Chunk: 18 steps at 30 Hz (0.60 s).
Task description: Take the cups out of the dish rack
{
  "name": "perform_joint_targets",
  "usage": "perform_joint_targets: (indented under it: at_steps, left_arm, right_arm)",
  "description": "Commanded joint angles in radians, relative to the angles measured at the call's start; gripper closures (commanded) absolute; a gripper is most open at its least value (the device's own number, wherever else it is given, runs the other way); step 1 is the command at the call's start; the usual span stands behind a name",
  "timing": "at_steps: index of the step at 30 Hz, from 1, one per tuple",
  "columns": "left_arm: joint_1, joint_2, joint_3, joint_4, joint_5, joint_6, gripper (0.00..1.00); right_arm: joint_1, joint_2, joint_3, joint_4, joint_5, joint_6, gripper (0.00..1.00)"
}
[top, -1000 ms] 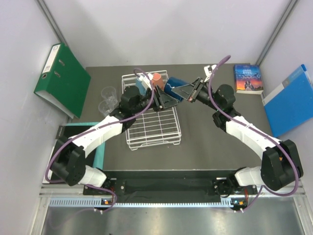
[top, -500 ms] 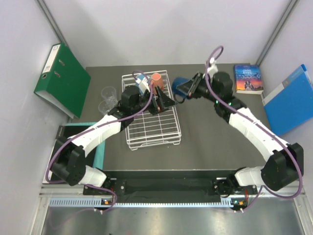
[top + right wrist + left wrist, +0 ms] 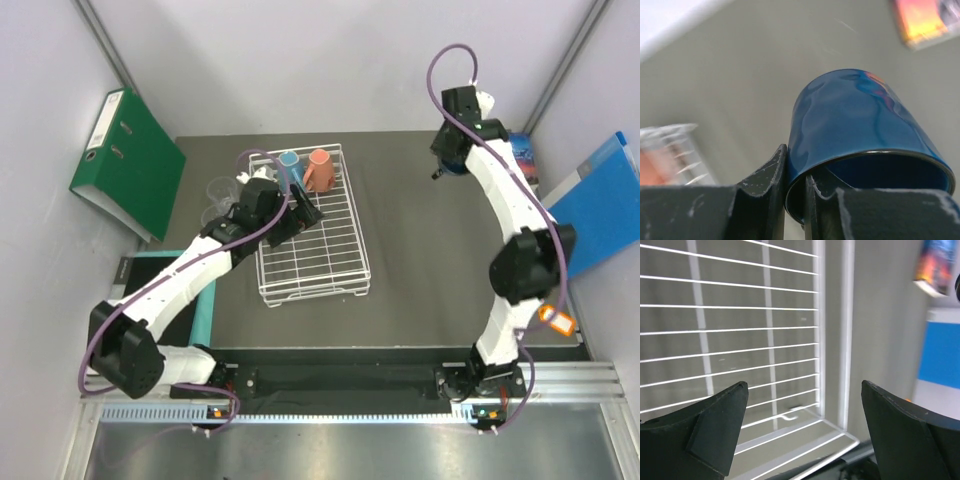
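Observation:
My right gripper moves down next until the dark-blue mug stands on the table (image 3: 454,170) beside the book, since the mug still hangs above that bare patch.
The white wire dish rack (image 3: 312,262) lies at the table's middle. An orange mug (image 3: 318,169) and a light-blue mug (image 3: 290,164) stand at its far end. Two clear glasses (image 3: 221,190) (image 3: 212,219) stand on the table left of the rack. My left gripper (image 3: 303,212) hovers open over the rack's far half, just short of the mugs, with only rack wires (image 3: 817,340) between its fingers. My right gripper (image 3: 796,164) is shut on the rim of the dark-blue mug (image 3: 855,117), one finger inside and one outside. It holds the mug above the table's back right, where the arm mostly hides it from the top view.
A green binder (image 3: 125,160) leans on the left wall. A book (image 3: 524,152) lies at the back right, with a blue folder (image 3: 600,205) beyond it. A teal-edged dark board (image 3: 150,285) lies at the left front.
My left gripper has opened and drawn back to the left, away from the orange mug. My right arm has swung the dark-blue mug from beside the rack to the back right.

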Motion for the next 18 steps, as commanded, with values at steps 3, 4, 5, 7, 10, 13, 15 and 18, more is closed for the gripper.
perform_joint_targets:
  at_steps: [3,4,5,7,10,13,15,18]
  left_arm:
    - [0.000,-0.042,0.071,-0.178,-0.167,0.073,0.01]
    - [0.000,-0.046,0.066,-0.175,-0.167,0.076,0.01]
    - [0.000,-0.055,0.063,-0.174,-0.167,0.078,0.01]
    - [0.002,-0.062,0.052,-0.168,-0.164,0.082,0.01]
    - [0.002,-0.051,0.061,-0.174,-0.161,0.093,0.01]
    - [0.000,-0.039,0.078,-0.186,-0.158,0.107,0.01]
    - [0.002,-0.031,0.078,-0.189,-0.160,0.108,0.01]
    - [0.002,-0.011,0.086,-0.201,-0.155,0.108,0.01]
  right_arm:
    - [-0.051,0.185,0.186,-0.238,0.076,0.010,1.00]
    - [-0.051,0.175,0.155,-0.204,0.067,0.008,1.00]
    - [-0.054,0.167,0.091,-0.175,0.040,0.002,1.00]
    - [-0.060,0.176,0.060,-0.133,0.012,0.002,1.00]
    - [-0.092,0.228,0.072,-0.142,-0.049,0.019,1.00]
    - [-0.106,0.254,0.074,-0.129,-0.083,0.024,1.00]
    - [-0.115,0.279,0.078,-0.122,-0.117,0.028,1.00]
    - [-0.126,0.334,0.121,-0.153,-0.125,0.030,1.00]
